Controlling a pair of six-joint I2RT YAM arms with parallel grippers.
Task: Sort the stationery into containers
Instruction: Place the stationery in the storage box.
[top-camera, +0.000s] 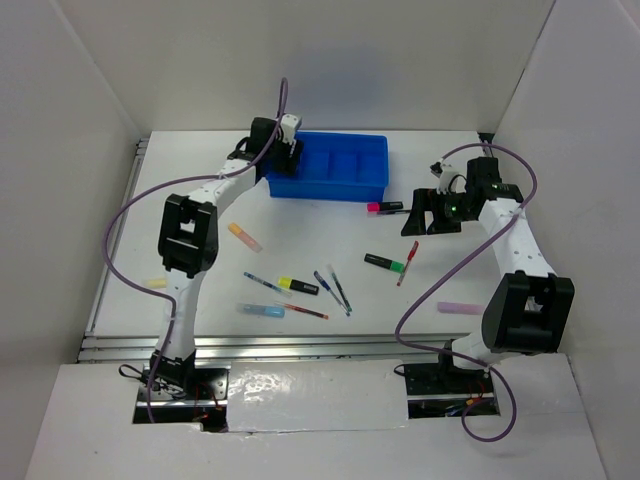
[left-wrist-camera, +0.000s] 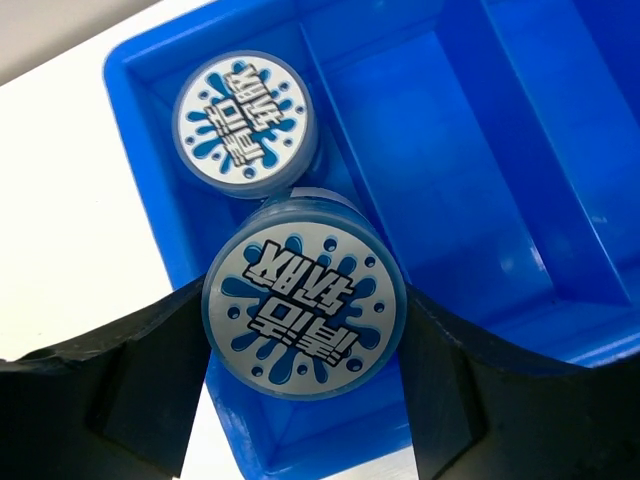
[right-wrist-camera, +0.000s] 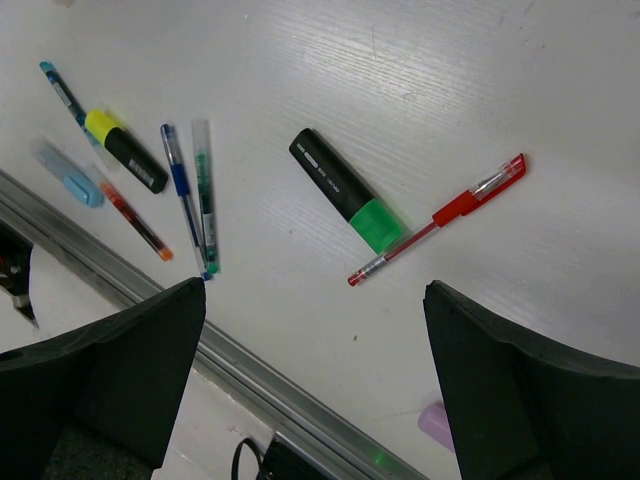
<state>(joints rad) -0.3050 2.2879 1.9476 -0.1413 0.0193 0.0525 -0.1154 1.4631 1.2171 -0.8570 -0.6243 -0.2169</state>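
Note:
The robot's right gripper will next move back and down, to the right in the top view, onto the purple marker's wall-side end (top-camera: 476, 309), because the marker is still outside the tray (top-camera: 372, 172).
My left gripper (left-wrist-camera: 305, 335) is shut on a round pale-blue tub (left-wrist-camera: 305, 300) with a splash print, holding it over the left end compartment of the blue tray (left-wrist-camera: 440, 170). A second, matching tub (left-wrist-camera: 245, 122) lies inside that compartment. In the top view the left gripper (top-camera: 288, 150) is at the left end of the tray (top-camera: 372, 172). My right gripper (top-camera: 425, 215) hangs open over the table with nothing between its fingers (right-wrist-camera: 120, 350). Below it lie a green highlighter (right-wrist-camera: 345, 188) and a red pen (right-wrist-camera: 440, 217).
A pink highlighter (top-camera: 385, 207) lies next to the right gripper. Scattered on the table are an orange highlighter (top-camera: 244, 237), a yellow highlighter (top-camera: 298, 285), several thin pens (top-camera: 333, 290), a pale-blue marker (top-camera: 262, 310) and a purple marker (top-camera: 460, 308). A metal rail (top-camera: 300, 345) runs along the near edge.

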